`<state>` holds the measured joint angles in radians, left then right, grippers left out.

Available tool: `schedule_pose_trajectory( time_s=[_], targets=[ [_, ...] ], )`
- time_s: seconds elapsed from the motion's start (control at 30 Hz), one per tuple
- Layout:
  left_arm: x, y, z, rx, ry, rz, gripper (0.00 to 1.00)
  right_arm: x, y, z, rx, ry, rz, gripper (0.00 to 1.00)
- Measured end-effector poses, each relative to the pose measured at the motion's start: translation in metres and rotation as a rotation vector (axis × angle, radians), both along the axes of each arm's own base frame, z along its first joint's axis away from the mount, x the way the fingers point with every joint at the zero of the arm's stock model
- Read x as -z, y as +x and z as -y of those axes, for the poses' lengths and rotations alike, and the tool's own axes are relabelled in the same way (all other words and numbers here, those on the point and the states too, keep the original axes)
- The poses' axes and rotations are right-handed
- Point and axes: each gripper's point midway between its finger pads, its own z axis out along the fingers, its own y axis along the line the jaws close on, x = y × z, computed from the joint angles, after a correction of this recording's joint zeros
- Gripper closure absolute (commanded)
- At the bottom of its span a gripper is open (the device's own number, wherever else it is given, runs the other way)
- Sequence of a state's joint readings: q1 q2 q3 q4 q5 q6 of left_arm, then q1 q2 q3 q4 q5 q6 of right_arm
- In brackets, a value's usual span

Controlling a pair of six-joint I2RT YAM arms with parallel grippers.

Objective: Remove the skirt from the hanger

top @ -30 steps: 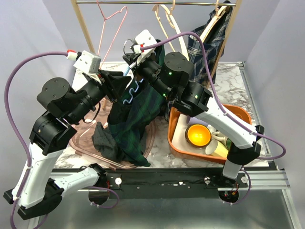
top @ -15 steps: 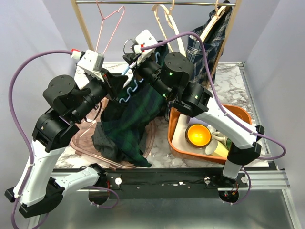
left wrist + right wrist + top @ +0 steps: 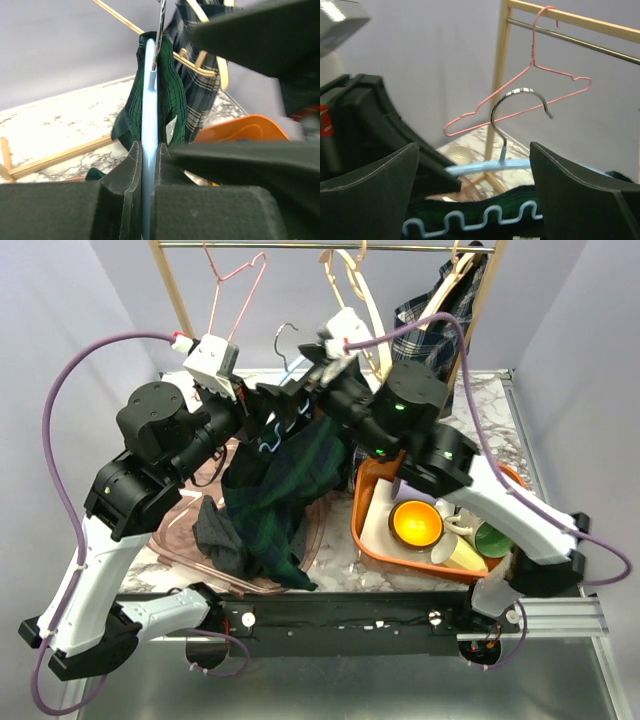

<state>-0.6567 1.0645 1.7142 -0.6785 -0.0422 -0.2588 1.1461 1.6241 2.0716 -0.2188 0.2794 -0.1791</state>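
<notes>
The fold of plaid cloth hangs below the hook, and my left gripper holds the hanger's bar (image 3: 149, 100). So my right gripper needs to move down and back from the hook onto that fold.
A dark green plaid skirt (image 3: 285, 495) hangs from a light blue hanger (image 3: 268, 440) with a metal hook (image 3: 287, 335), its hem draping to the table. My left gripper (image 3: 262, 412) is shut on the hanger's blue bar (image 3: 149, 100), which runs edge-on between the pads (image 3: 148, 160), with the skirt (image 3: 172, 95) folded over it beyond. My right gripper (image 3: 315, 365) is open beside the hook. In the right wrist view its jaws (image 3: 475, 165) stand wide apart. The hanger (image 3: 495, 165), its wavy lower bar (image 3: 470, 220) and the skirt (image 3: 520, 227) show between them.
A wooden rail at the back carries a pink wire hanger (image 3: 235, 280), wooden hangers (image 3: 355, 285) and a plaid shirt (image 3: 430, 320). An orange tray (image 3: 368, 525) with a bowl and cups stands at right. A clear pink basin (image 3: 180, 535) with grey cloth (image 3: 215, 530) sits at left.
The right gripper has opened, let go of the hanger and moved right. The left gripper has closed on the hanger's bar and shifted up and right with it.
</notes>
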Motion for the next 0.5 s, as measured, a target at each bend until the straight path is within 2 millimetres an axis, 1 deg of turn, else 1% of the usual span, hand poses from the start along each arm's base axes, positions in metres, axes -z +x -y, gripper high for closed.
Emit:
schedule_pose_trajectory(
  time_s=[0.1, 0.2, 0.23, 0.3, 0.33, 0.4, 0.47, 0.5],
  targets=[
    [-0.009, 0.005, -0.004, -0.037, -0.015, 0.01, 1.0, -0.002, -0.024, 0.02, -0.082, 0.03, -0.013, 0.0],
    [-0.023, 0.009, -0.012, -0.091, -0.052, 0.041, 1.0, -0.002, -0.048, 0.037, -0.161, 0.068, -0.033, 0.0],
    [-0.028, 0.011, -0.016, -0.113, -0.068, 0.052, 1.0, -0.001, -0.051, 0.038, -0.175, 0.077, -0.04, 0.0],
    [-0.037, 0.013, -0.022, -0.152, -0.099, 0.074, 1.0, 0.005, -0.067, 0.043, -0.244, 0.101, -0.073, 0.0],
    [-0.041, 0.014, -0.025, -0.168, -0.115, 0.084, 1.0, 0.007, -0.069, 0.043, -0.256, 0.104, -0.083, 0.0],
    [-0.053, 0.016, -0.031, -0.202, -0.153, 0.114, 1.0, 0.019, -0.078, 0.037, -0.308, 0.095, -0.119, 0.0],
    [-0.063, 0.017, -0.036, -0.229, -0.179, 0.138, 1.0, 0.03, -0.083, 0.026, -0.344, 0.076, -0.154, 0.0],
    [-0.069, 0.017, -0.038, -0.238, -0.19, 0.15, 1.0, 0.037, -0.087, 0.017, -0.365, 0.063, -0.172, 0.0]
  ],
)
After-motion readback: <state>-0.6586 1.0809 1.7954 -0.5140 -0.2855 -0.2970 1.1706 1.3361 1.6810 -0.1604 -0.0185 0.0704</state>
